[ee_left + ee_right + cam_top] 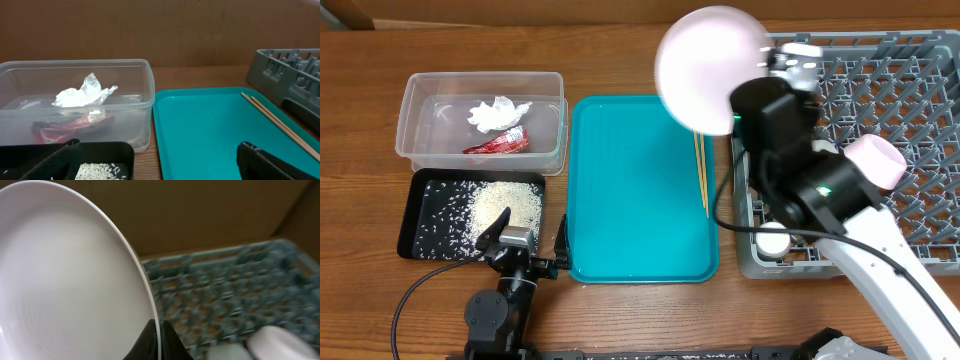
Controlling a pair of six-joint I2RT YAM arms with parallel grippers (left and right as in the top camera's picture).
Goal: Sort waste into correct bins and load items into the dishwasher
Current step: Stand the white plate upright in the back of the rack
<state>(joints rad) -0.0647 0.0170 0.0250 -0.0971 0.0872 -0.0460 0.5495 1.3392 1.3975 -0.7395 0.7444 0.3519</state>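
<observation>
I will move my right gripper to the right in the overhead view, turn it, lower the plate [705,68] into the rack's far slots and let go of the plate's rim, because those slots are empty.
My right gripper [159,332] is shut on the rim of a large pale pink plate [705,68] and holds it in the air over the teal tray's far right corner, beside the grey dish rack [910,90]; the plate fills the right wrist view [70,280]. A pink bowl [876,160] and a small white cup [773,240] sit in the rack. The chopsticks [701,172] lie on the teal tray. The clear tub [420,100] holds the tissue [498,112] and red wrapper [500,144]. The black tray [418,195] holds rice [505,205]. My left gripper [150,167] is open and empty.
The teal tray [640,190] lies between the bins and the rack. In the left wrist view the tub [135,85], the teal tray [210,130] and the rack's corner [285,67] show ahead. A cable [420,295] runs at the front left.
</observation>
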